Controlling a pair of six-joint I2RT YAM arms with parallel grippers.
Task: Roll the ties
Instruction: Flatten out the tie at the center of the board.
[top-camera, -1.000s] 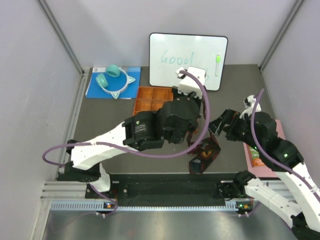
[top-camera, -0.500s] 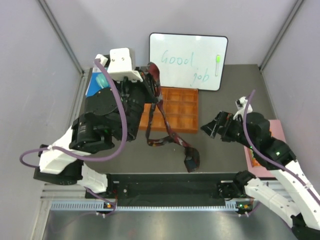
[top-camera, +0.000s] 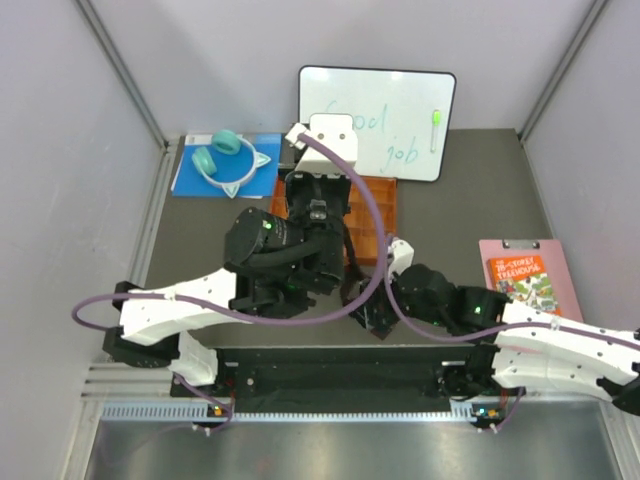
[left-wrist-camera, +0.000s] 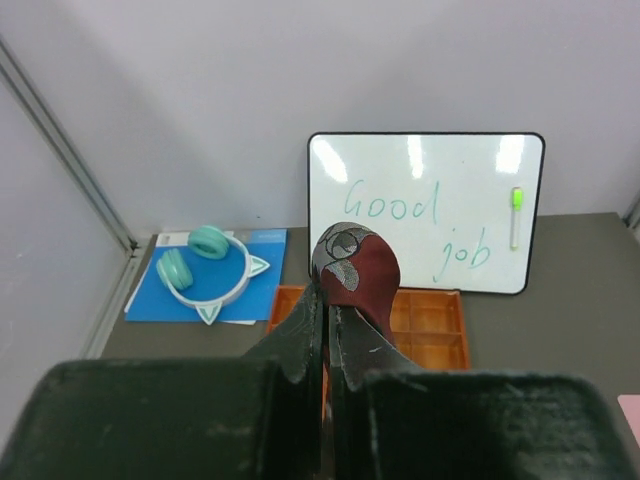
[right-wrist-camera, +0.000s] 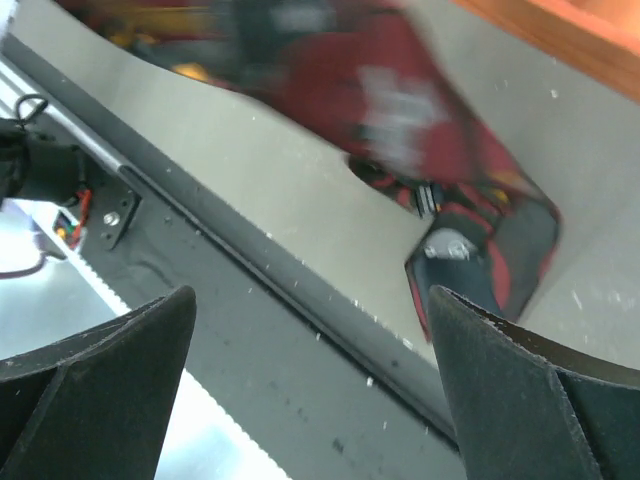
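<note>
Next, my right gripper goes to the left in the top view, onto the folded edge of the hanging tie, because the tie hangs beyond the gripper's open fingers.
My left gripper (left-wrist-camera: 328, 300) is shut on a dark maroon tie (left-wrist-camera: 358, 275), whose patterned end sticks up past the fingertips. In the top view this gripper (top-camera: 318, 205) is held high over the near part of the orange tray (top-camera: 375, 215). The rest of the tie hangs down and is mostly hidden by the arm. My right gripper (right-wrist-camera: 310, 295) is open and empty, low over the table's front edge. The tie's wide end (right-wrist-camera: 500, 240) lies on the table just beyond its right finger, with the blurred tie body (right-wrist-camera: 420, 110) above it. From above the right gripper (top-camera: 372, 312) sits front centre.
A whiteboard (top-camera: 400, 100) with a green marker leans at the back wall. Teal headphones (top-camera: 225, 160) lie on a blue sheet at the back left. A pink clipboard (top-camera: 525, 280) with a booklet lies at the right. The black front rail (right-wrist-camera: 300, 340) runs under the right gripper.
My left arm swung from the back left to the centre over the tray, carrying the tie. My right arm dropped from the right side to the front centre by the tie's wide end.
</note>
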